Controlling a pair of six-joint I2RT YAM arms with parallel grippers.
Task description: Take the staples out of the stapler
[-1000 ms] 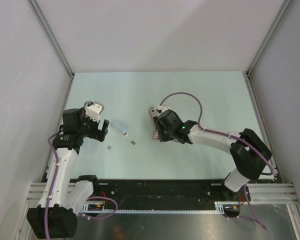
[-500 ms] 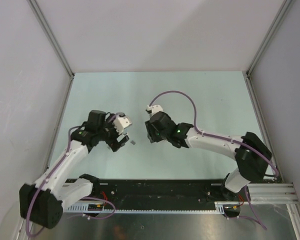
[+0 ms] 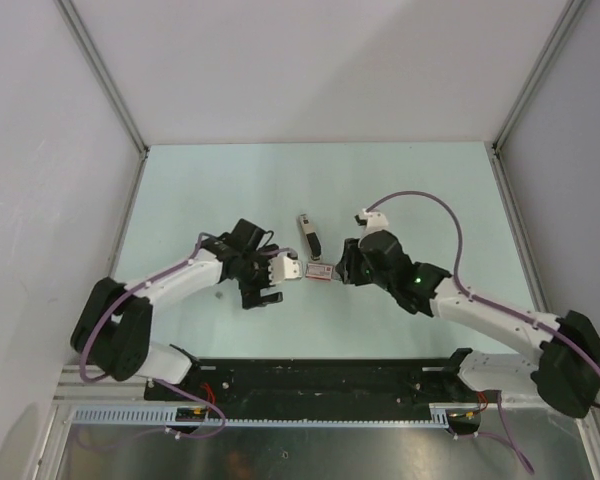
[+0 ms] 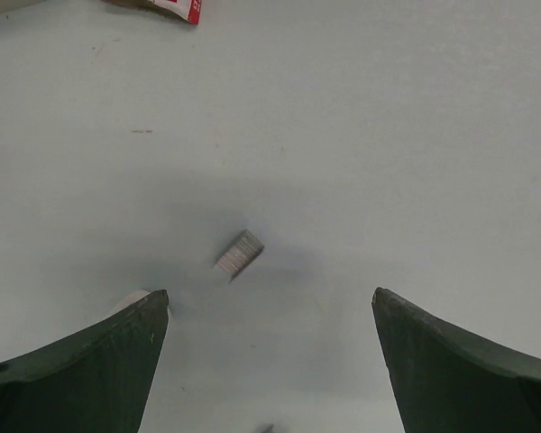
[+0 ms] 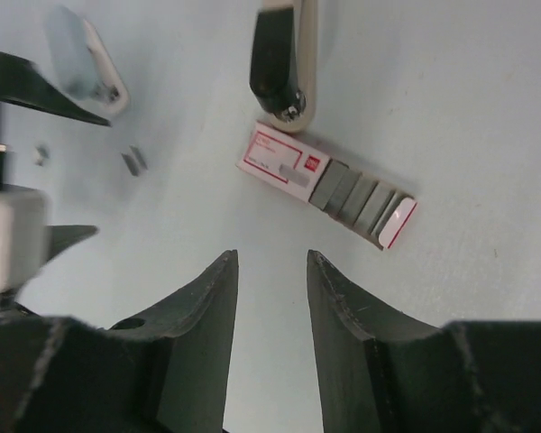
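Note:
My left gripper needs to go down and toward the staple box (image 3: 320,270), with its fingers on either side of the staple strip, because the strip is below those open fingers.
The stapler (image 3: 307,235) lies flat mid-table, grey-beige with a black top; its end (image 5: 284,59) shows at the top of the right wrist view. My right gripper (image 5: 272,257) is partly open with nothing between its fingers, a short way in front of the red-and-white staple box (image 5: 329,185). From above, the right gripper (image 3: 337,270) is just right of that box (image 3: 320,270). My left gripper (image 4: 270,302) is wide open and hovers over a short strip of staples (image 4: 239,253) on the table. The left gripper (image 3: 260,284) sits left of the box.
A pale elongated plastic piece (image 5: 86,63) lies left of the stapler, beside my left gripper's fingers. Two small staple bits (image 5: 133,161) rest near it. White walls close in the table (image 3: 430,200).
The left arm swung right and now hangs over the staple strip. The right arm drew back from the stapler toward the right, leaving it uncovered, and its jaws widened.

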